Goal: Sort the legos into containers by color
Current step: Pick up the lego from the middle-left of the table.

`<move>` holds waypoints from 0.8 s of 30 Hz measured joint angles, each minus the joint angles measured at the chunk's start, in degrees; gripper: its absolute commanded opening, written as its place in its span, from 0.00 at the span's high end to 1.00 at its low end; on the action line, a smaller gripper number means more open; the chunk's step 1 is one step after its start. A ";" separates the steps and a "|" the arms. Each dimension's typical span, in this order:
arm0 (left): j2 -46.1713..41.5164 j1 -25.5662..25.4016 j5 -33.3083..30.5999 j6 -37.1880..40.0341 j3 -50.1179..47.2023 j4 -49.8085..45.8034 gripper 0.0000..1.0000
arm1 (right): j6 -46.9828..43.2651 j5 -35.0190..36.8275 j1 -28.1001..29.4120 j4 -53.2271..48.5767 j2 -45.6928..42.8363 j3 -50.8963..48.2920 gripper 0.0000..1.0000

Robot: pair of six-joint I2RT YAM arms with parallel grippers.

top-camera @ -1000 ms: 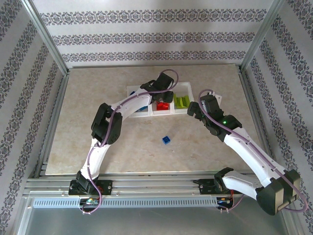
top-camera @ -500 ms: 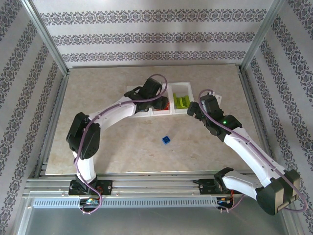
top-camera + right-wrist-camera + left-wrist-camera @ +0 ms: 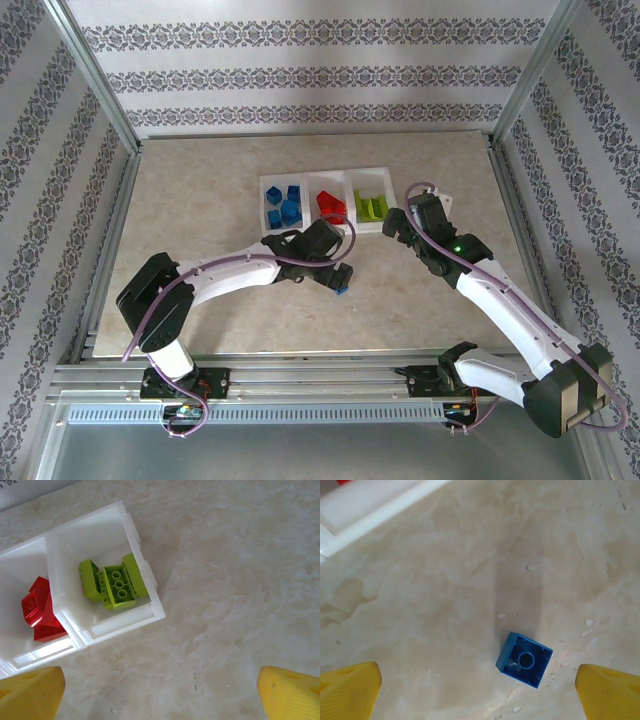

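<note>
My left gripper shifts down toward the loose blue lego next, then closes around its sides, since it sits nearer one yellow finger than the other.
The containers (image 3: 322, 176) stand in one row at the table's far middle. Their left bin holds blue legos (image 3: 283, 208), the middle bin red legos (image 3: 329, 205), the right bin lime green legos (image 3: 372, 206). One loose blue lego (image 3: 524, 660) lies upside down on the table. My left gripper (image 3: 337, 277) hovers open just above it, with the brick between the yellow fingertips (image 3: 347, 690) and nearer the right one. My right gripper (image 3: 396, 226) is open beside the green bin's near right corner (image 3: 159, 611), over bare table, holding nothing.
A metal frame and patterned walls close in the beige table on three sides. An edge of the containers (image 3: 370, 515) shows at the top left of the left wrist view. Open table lies left of and in front of the bins.
My left arm has swung from the bins back toward the near middle of the table, over the loose blue lego, and its jaws have opened. The right arm has stayed still.
</note>
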 measured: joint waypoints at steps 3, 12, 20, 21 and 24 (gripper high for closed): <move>0.15 -1.25 -0.50 0.00 -0.22 0.15 0.00 | 0.42 0.00 0.00 0.00 0.00 -0.04 0.02; 4.44 -3.69 -1.49 0.26 0.92 0.11 0.00 | 0.61 0.00 0.00 -0.07 0.00 -0.09 0.02; 6.80 -3.78 -1.49 1.70 2.95 -0.20 0.04 | 0.76 0.00 0.00 -0.22 0.00 -0.09 0.02; 7.02 -3.78 -1.46 1.75 3.08 -0.20 0.06 | 0.76 0.00 0.00 -0.22 0.00 -0.09 0.02; 7.67 -3.78 -1.31 1.97 3.23 -0.22 0.08 | 0.76 0.00 0.00 -0.24 -0.02 -0.09 0.02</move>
